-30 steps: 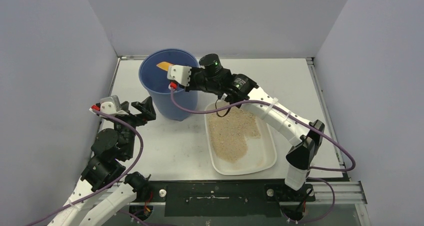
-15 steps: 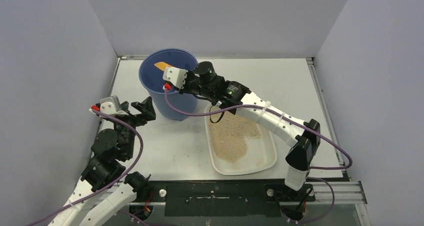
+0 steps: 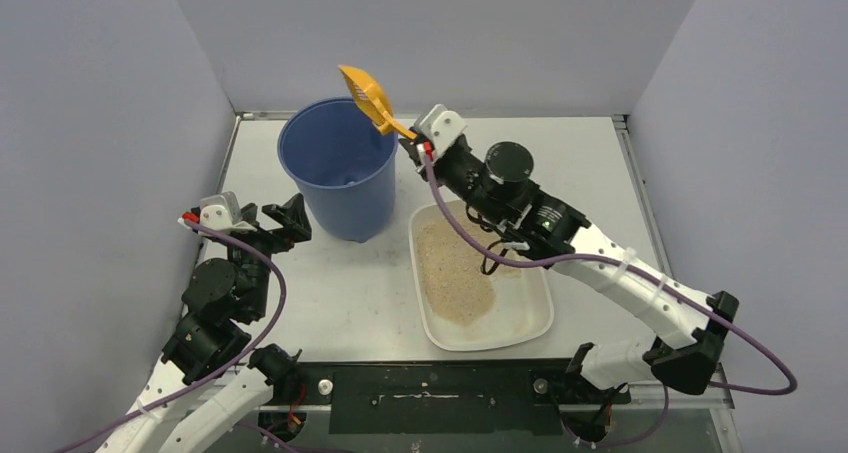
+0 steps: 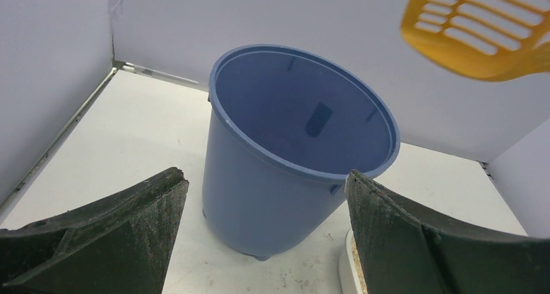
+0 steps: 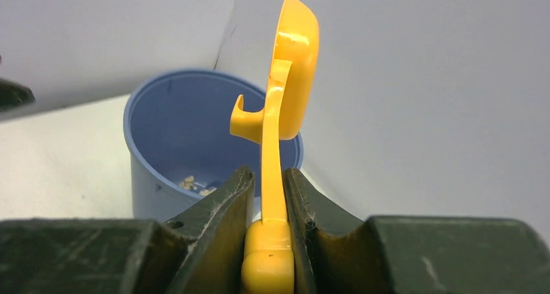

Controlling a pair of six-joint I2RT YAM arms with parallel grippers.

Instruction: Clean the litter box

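Observation:
My right gripper moves back from the bucket (image 3: 340, 173) next, then lays the yellow scoop down on the litter box's granules, since the blade is empty.
The litter box (image 3: 538, 311) is a shallow white tray with tan granules, lying right of the blue bucket (image 3: 340, 173); its corner shows at the lower edge of the left wrist view (image 4: 344, 268). My right gripper (image 3: 408, 136) (image 5: 267, 174) is shut on the handle of the yellow slotted scoop (image 3: 367, 93) (image 5: 288, 67). The scoop is held up in the air above the bucket's right rim, blade uppermost (image 4: 480, 31). My left gripper (image 3: 278, 221) (image 4: 266, 177) stands open and empty just left of the bucket (image 4: 292, 132).
A few pale clumps (image 5: 194, 183) lie at the bottom of the bucket (image 5: 175, 132). Grey walls enclose the table at the back and both sides. A purple cable hangs from the right arm over the tray's far end.
The right gripper has lifted the scoop out of the bucket and swung it up and to the right. The right arm's elbow dropped outward. The left arm stayed still.

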